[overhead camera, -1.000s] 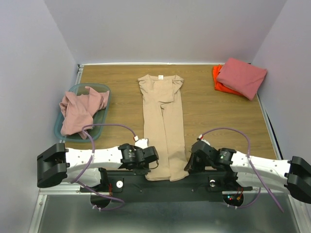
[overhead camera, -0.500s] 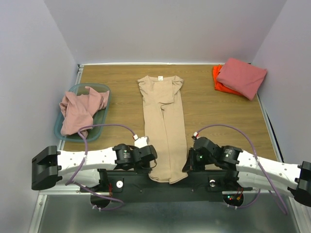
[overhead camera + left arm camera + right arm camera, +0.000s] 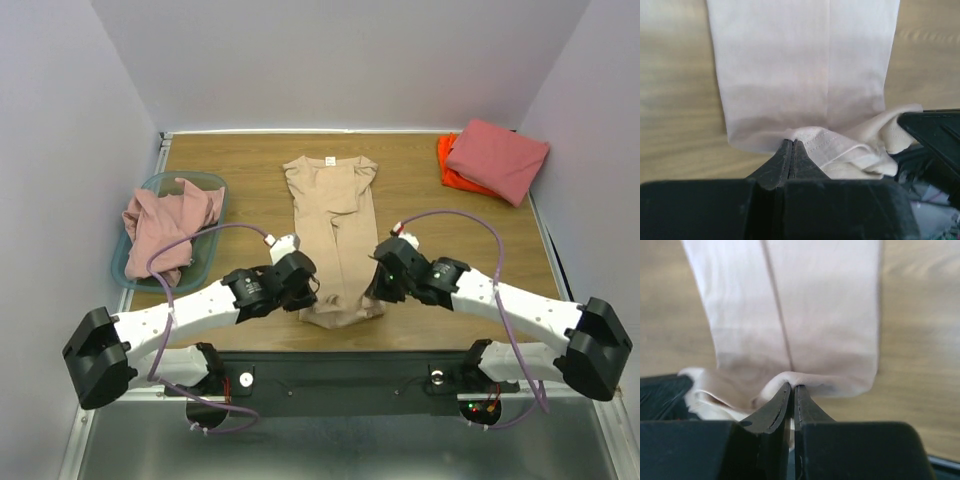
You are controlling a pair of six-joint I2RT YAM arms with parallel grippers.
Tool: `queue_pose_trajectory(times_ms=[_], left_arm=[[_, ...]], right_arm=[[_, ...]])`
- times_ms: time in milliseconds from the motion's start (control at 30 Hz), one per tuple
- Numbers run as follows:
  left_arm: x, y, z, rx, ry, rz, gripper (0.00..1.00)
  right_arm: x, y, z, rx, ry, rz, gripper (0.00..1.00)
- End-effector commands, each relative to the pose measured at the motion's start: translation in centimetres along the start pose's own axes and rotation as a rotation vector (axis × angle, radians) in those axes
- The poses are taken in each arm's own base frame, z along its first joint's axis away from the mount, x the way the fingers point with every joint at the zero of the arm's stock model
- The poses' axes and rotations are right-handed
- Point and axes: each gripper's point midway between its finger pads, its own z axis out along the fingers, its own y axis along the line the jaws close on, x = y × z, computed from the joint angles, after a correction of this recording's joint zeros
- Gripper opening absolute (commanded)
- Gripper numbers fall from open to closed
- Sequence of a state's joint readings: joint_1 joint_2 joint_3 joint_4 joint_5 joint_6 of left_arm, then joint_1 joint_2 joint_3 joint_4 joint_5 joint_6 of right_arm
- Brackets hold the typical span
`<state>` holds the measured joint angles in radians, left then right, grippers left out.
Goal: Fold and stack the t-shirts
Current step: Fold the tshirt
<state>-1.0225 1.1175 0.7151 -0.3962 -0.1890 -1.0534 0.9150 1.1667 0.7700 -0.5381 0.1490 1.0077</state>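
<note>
My right gripper brings the tan t-shirt's lifted hem outward onto the t-shirt's middle next and releases it, since the t-shirt still lies full length.
The tan t-shirt lies in a long narrow strip down the middle of the table, collar at the far end. My left gripper is shut on its bottom hem at the left corner. My right gripper is shut on the hem at the right corner. Both hold the hem lifted over the lower part of the strip. The dusty pink t-shirt lies crumpled in the teal bin. The salmon-red t-shirt lies folded on the folded orange t-shirt at the far right.
The wooden table has a white rim at the back and walls close on three sides. The teal bin stands at the left edge. The arms' black base bar runs along the near edge.
Both grippers have moved away from the near edge toward the table's middle, carrying the tan shirt's bottom hem up and over the lower part of the strip.
</note>
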Motion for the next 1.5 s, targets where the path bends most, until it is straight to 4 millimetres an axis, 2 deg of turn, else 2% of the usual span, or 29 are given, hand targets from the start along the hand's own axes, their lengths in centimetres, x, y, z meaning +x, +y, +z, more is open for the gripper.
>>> queue_pose_trajectory(times_ms=[0, 67, 133, 167, 300, 367, 400, 433, 467, 500, 533, 567, 600, 633, 733, 767, 900, 1000, 1033, 1133, 1167, 1200, 1233, 1267, 1300, 1367, 1400, 1433, 1467], left_arm=[[-5.1, -0.7, 1.1, -0.002, -0.152, 0.027, 0.0], [-7.0, -0.5, 1.6, -0.027, -0.193, -0.002, 0.0], [-8.2, -0.4, 2.1, -0.049, -0.218, -0.015, 0.0], [-9.0, -0.6, 2.0, -0.046, -0.239, -0.025, 0.0], [-12.0, -0.7, 2.1, -0.026, -0.306, -0.039, 0.0], [-13.7, -0.3, 2.5, -0.027, -0.331, -0.037, 0.0], [-14.7, 0.2, 3.0, -0.035, -0.337, -0.026, 0.0], [-14.6, 0.0, 3.4, -0.032, -0.328, -0.024, 0.0], [-16.1, 0.4, 3.4, -0.046, -0.342, -0.012, 0.0], [-16.5, 0.6, 3.6, -0.055, -0.338, -0.006, 0.0], [-16.7, 1.1, 4.5, -0.078, -0.323, 0.0, 0.0], [-17.1, 1.4, 5.2, -0.092, -0.314, 0.003, 0.0], [-17.8, 1.4, 5.1, -0.088, -0.33, 0.002, 0.0], [-18.0, 1.1, 5.9, -0.069, -0.313, 0.006, 0.0], [-18.7, 1.6, 7.6, -0.069, -0.288, 0.013, 0.0], [-19.6, 1.6, 7.7, -0.071, -0.3, 0.013, 0.0], [-20.7, 2.0, 8.9, -0.081, -0.292, 0.003, 0.0], [-21.5, 1.6, 9.5, -0.057, -0.289, 0.007, 0.0], [-21.5, 1.7, 9.8, -0.057, -0.278, 0.015, 0.03], [-22.1, 1.4, 9.8, -0.054, -0.279, 0.025, 0.46], [-22.2, 1.4, 9.7, -0.055, -0.282, 0.025, 0.59], [-22.3, 1.3, 9.6, -0.053, -0.284, 0.024, 0.81], [-22.4, 1.0, 9.1, -0.041, -0.289, 0.024, 0.89], [-22.1, 1.1, 9.0, -0.038, -0.285, 0.022, 0.94], [-22.0, 1.1, 8.8, -0.034, -0.285, 0.019, 0.95], [-21.8, 0.5, 7.6, 0.003, -0.292, 0.015, 0.96], [-20.8, 1.1, 7.6, 0.002, -0.275, 0.003, 0.96], [-20.6, 0.6, 6.6, 0.033, -0.282, -0.003, 0.96], [-19.0, 1.8, 6.7, 0.018, -0.259, -0.013, 0.96]], right_arm=[[-6.7, 0.5, 0.1, 0.064, -0.216, 0.001, 0.0], [-9.3, 0.7, 0.3, 0.085, -0.282, 0.016, 0.0], [-10.4, 1.0, 0.8, 0.075, -0.286, 0.014, 0.0], [-11.9, 1.4, 0.9, 0.057, -0.308, 0.033, 0.0], [-14.1, 1.5, 2.7, 0.047, -0.284, 0.04, 0.0], [-15.1, 0.8, 3.9, 0.065, -0.272, 0.047, 0.0], [-15.8, 1.3, 3.9, 0.043, -0.265, 0.043, 0.0], [-16.2, 1.4, 4.2, 0.038, -0.261, 0.051, 0.0], [-16.7, 0.9, 5.1, 0.053, -0.254, 0.056, 0.0], [-16.9, 1.0, 5.4, 0.047, -0.249, 0.054, 0.0], [-17.5, 1.4, 5.6, 0.036, -0.249, 0.063, 0.0], [-17.8, 0.9, 6.5, 0.052, -0.242, 0.078, 0.0], [-18.1, 0.9, 6.9, 0.057, -0.243, 0.084, 0.0], [-18.9, 1.2, 7.0, 0.05, -0.255, 0.092, 0.0], [-19.4, 0.6, 8.4, 0.08, -0.249, 0.091, 0.0], [-19.8, 0.4, 8.9, 0.09, -0.247, 0.098, 0.01], [-20.6, -0.1, 9.8, 0.096, -0.239, 0.122, 0.01], [-21.0, -0.4, 10.6, 0.101, -0.227, 0.132, 0.12], [-21.1, -0.4, 10.8, 0.102, -0.225, 0.133, 0.23], [-21.8, -0.1, 10.5, 0.096, -0.24, 0.12, 0.41], [-22.1, 0.2, 9.9, 0.084, -0.249, 0.103, 0.52], [-22.4, 0.4, 9.5, 0.078, -0.259, 0.095, 0.57], [-22.5, 0.5, 9.0, 0.072, -0.265, 0.088, 0.61], [-22.2, 0.4, 8.7, 0.07, -0.264, 0.08, 0.68], [-22.3, 0.8, 7.6, 0.05, -0.276, 0.073, 0.72], [-20.7, 0.8, 7.1, 0.017, -0.233, 0.052, 0.8], [-20.3, 1.3, 6.1, -0.017, -0.23, 0.036, 0.88], [-19.6, 1.6, 5.8, -0.045, -0.211, 0.016, 1.0], [-17.7, 1.5, 6.0, -0.056, -0.172, -0.002, 1.0]])
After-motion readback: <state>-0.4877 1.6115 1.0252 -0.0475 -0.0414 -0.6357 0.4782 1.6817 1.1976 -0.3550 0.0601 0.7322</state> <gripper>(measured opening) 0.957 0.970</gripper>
